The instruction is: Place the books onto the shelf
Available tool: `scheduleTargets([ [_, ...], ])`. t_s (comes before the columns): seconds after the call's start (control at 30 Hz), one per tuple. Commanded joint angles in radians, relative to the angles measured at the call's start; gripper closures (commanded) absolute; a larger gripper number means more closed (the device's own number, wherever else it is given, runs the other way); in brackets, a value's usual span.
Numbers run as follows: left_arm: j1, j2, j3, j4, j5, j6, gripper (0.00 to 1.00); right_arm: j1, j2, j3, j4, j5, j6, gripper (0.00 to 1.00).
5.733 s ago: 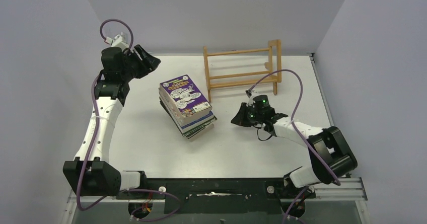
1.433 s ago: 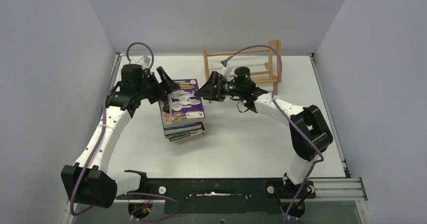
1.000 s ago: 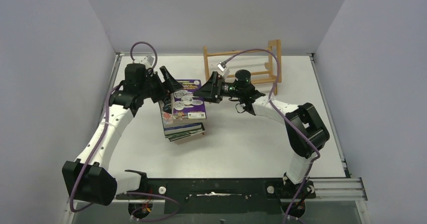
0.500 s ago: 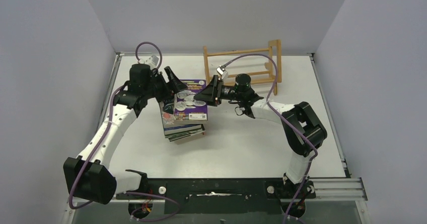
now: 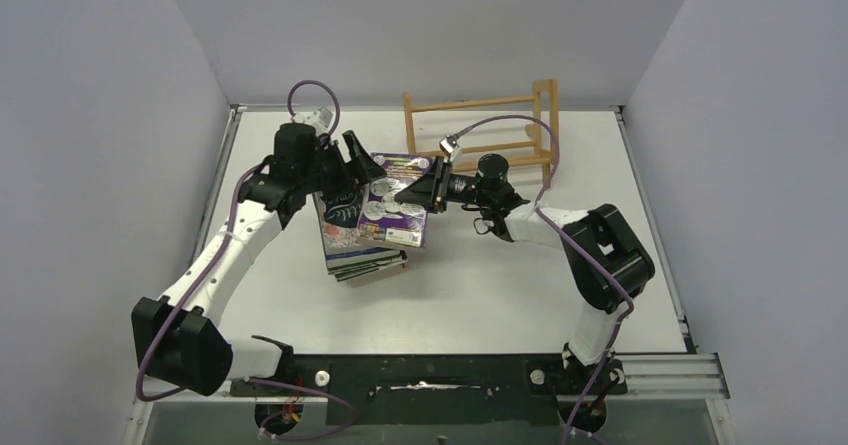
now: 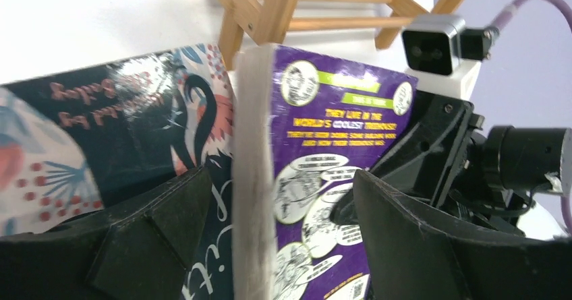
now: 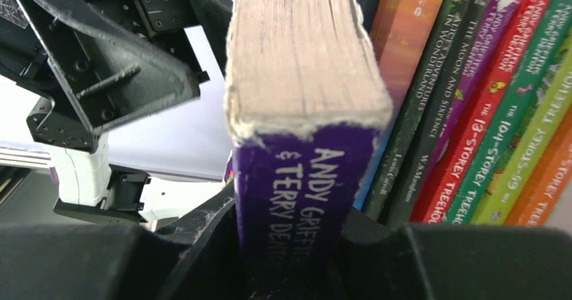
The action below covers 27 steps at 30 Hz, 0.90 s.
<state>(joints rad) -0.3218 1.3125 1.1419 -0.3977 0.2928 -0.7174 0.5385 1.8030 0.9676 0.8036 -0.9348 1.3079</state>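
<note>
I need to carry the purple book (image 5: 393,213) outward with my right gripper next, turn it upright against the shelf's end nearest the stack and then let it go, because the shelf's rails are empty.
The books lie in a stack (image 5: 362,252) on the white table, spines showing green, red and orange (image 7: 492,125). My right gripper (image 5: 417,197) is shut on the spine of the top purple cartoon book (image 5: 393,213), which is held slightly tilted over the stack (image 7: 303,57), its cover still facing up. My left gripper (image 5: 360,168) is open, its fingers (image 6: 156,236) on either side of that book's page edge (image 6: 253,178) without pinching it. A navy floral book (image 6: 101,128) lies uncovered beneath. The light-wood shelf (image 5: 410,130) stands upright at the back, with nothing on it.
The shelf's rails (image 6: 297,7) show just behind the books in the left wrist view. The right wrist camera block (image 6: 438,40) sits close behind the purple book. Purple cables loop over both arms. Grey walls close in both sides.
My right gripper has slid onto the purple book's spine and shut on it, tipping the book up. My left arm has moved right, its open fingers now straddling the book's page edge.
</note>
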Motion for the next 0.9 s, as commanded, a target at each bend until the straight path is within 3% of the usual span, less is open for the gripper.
scheduleTargets([
  [0.0, 0.038, -0.023, 0.144, -0.098, -0.135, 0.073, 0.23, -0.063, -0.126, -0.026, 0.078, 0.002, -0.037, 0.93],
  [0.1, 0.136, -0.063, 0.177, -0.108, -0.162, 0.090, 0.24, -0.115, -0.201, 0.002, -0.058, 0.007, -0.143, 0.95],
  [0.2, 0.215, -0.091, 0.186, -0.091, -0.164, 0.106, 0.24, -0.154, -0.271, 0.098, -0.358, 0.061, -0.346, 0.97],
  [0.33, 0.228, -0.108, 0.154, -0.018, -0.154, 0.124, 0.31, -0.156, -0.273, 0.322, -0.767, 0.307, -0.655, 1.00],
  [0.43, 0.231, -0.112, 0.117, 0.042, -0.134, 0.112, 0.34, -0.147, -0.215, 0.466, -0.935, 0.533, -0.781, 1.00],
  [0.6, 0.235, -0.086, 0.117, 0.054, -0.116, 0.120, 0.35, -0.111, -0.134, 0.634, -1.038, 0.790, -0.881, 1.00],
  [0.87, 0.239, -0.073, 0.066, 0.096, -0.073, 0.105, 0.35, -0.073, -0.007, 0.759, -1.073, 0.991, -0.986, 1.00],
])
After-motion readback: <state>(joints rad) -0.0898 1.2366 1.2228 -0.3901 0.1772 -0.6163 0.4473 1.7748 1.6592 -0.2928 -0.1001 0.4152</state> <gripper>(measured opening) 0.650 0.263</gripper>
